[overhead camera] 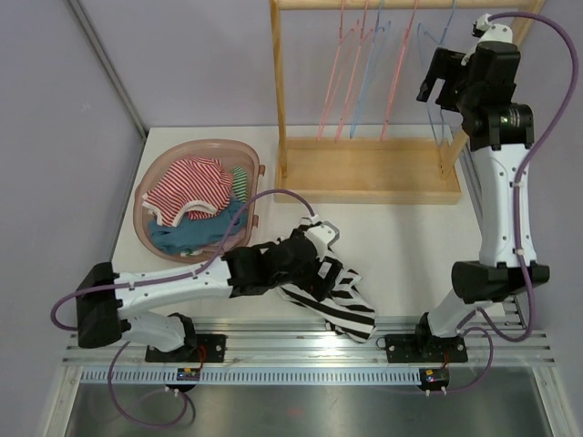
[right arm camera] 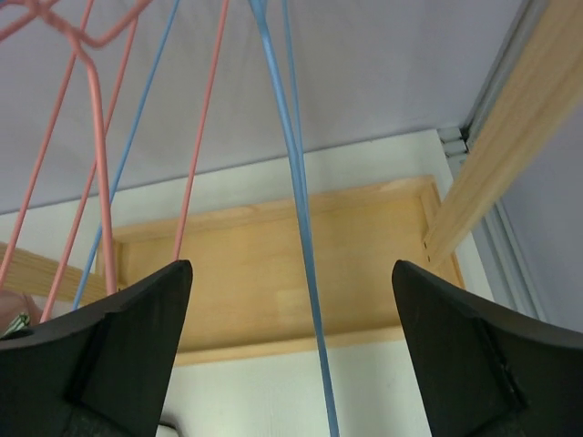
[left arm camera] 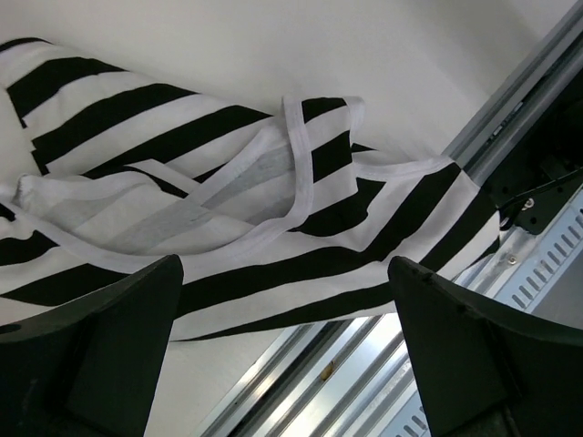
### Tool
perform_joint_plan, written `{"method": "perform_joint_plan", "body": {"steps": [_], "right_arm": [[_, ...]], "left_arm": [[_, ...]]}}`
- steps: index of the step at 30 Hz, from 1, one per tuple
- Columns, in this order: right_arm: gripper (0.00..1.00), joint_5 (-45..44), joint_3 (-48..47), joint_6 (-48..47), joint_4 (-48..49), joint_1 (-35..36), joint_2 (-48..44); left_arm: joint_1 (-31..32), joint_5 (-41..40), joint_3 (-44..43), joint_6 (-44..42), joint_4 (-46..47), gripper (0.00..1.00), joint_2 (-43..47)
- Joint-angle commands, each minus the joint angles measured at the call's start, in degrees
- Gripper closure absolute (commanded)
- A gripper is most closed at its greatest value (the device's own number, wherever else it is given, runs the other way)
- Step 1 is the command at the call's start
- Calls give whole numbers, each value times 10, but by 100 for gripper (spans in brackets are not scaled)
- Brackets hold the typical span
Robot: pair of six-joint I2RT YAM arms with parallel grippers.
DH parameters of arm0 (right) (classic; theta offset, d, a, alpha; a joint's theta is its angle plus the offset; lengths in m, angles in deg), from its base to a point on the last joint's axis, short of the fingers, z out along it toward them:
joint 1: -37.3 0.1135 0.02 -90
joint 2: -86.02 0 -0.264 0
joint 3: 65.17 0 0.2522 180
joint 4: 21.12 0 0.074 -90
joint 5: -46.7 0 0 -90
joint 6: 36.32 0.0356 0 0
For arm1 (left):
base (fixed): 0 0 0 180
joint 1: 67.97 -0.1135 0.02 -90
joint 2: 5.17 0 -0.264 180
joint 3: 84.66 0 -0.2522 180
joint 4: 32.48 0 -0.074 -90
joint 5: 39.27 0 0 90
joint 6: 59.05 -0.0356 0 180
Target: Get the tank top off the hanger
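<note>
The left gripper will next move down, open, onto the tank top's curved white trim and close its fingers there, because that trim is just below it.
The black-and-white striped tank top lies crumpled on the table near its front edge, off any hanger. In the left wrist view it spreads just beyond my open fingers. My left gripper hovers low over it, open, holding nothing; it shows in the left wrist view too. My right gripper is raised by the right end of the rack, open, with a bare blue hanger hanging between its fingers without being clamped. That hanger hangs on the rack.
A wooden rack with several bare pink and blue hangers stands at the back. A pink basket of clothes sits at the left. The metal rail runs along the table's front edge.
</note>
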Motion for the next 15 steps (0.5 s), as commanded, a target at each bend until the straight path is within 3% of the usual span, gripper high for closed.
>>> {"method": "perform_joint_plan", "body": {"steps": [1, 6, 13, 14, 15], "right_arm": [[1, -31, 73, 9, 31, -2, -114], [0, 8, 262, 45, 100, -2, -287], [1, 170, 387, 74, 134, -2, -430], [1, 183, 395, 77, 138, -2, -451], [0, 193, 408, 78, 139, -2, -461]], "left_arm": [[7, -2, 1, 6, 69, 1, -45], [8, -13, -8, 8, 89, 1, -133], [10, 27, -3, 27, 124, 1, -254], [10, 33, 7, 34, 138, 6, -262], [10, 38, 10, 38, 144, 27, -267]]}}
